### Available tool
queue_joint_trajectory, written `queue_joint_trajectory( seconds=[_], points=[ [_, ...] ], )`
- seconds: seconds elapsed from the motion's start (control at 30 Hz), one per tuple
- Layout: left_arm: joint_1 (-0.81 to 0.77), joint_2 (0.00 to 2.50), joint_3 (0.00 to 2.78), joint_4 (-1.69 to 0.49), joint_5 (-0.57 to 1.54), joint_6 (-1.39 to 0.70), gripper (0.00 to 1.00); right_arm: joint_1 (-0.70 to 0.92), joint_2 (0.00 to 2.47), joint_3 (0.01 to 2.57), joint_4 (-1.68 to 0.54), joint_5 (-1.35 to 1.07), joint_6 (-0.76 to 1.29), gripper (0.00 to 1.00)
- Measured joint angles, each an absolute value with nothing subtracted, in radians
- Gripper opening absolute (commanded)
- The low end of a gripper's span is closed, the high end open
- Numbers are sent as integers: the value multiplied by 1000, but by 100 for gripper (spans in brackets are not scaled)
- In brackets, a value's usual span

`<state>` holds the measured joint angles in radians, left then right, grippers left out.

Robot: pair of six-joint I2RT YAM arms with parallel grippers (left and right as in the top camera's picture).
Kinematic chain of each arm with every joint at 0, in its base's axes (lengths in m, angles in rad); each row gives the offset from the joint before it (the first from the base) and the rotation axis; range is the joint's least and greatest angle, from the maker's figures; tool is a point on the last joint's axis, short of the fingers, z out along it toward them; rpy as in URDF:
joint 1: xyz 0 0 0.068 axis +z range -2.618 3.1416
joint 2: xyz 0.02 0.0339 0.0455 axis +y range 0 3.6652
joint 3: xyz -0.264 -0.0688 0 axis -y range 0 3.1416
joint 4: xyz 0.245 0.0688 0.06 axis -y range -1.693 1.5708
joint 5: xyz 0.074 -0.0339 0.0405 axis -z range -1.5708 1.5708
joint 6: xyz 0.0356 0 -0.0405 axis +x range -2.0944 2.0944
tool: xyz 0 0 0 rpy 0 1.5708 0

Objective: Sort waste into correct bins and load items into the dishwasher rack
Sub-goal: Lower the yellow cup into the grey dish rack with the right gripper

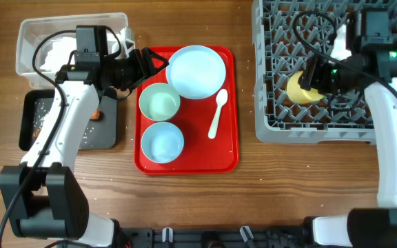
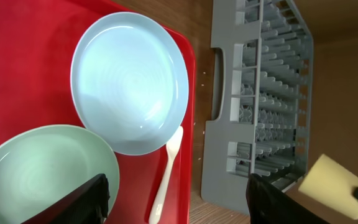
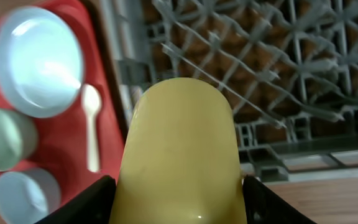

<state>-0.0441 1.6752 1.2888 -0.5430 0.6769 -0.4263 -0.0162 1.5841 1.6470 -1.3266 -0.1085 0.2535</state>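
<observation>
I need to lower the small yellow cup with my right gripper and let go of it inside the rack's near corner [image 1: 289, 115], because that spot is below the gripper, toward the red tray.
My right gripper [image 1: 311, 77] is shut on the small yellow cup [image 1: 300, 89] and holds it over the left part of the grey dishwasher rack [image 1: 274, 124]. In the right wrist view the cup [image 3: 179, 149] fills the space between the fingers [image 3: 178, 202]. My left gripper [image 1: 153, 62] is open and empty above the red tray's upper left corner, beside the large pale blue plate [image 1: 196, 71]. On the tray lie a mint bowl [image 1: 159, 102], a blue bowl [image 1: 162, 142] and the white spoon [image 1: 216, 114]. The left wrist view shows the plate [image 2: 129, 87], mint bowl [image 2: 42, 174] and spoon [image 2: 166, 180] by its fingers [image 2: 179, 205].
The clear tub [image 1: 27, 36] at the back left holds white crumpled paper [image 1: 57, 52]. The black tray [image 1: 33, 124] in front of it holds white grains and an orange piece [image 1: 96, 115]. The red serving tray [image 1: 222, 162] lies between the bins and the rack.
</observation>
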Motion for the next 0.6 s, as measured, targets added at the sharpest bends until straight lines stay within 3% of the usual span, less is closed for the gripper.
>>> queue_joint_trajectory(
  seconds=[0.6],
  points=[
    [-44, 1675, 1289, -544, 674, -423, 70, -12, 1870, 1647, -1360, -48, 260, 50]
  ],
)
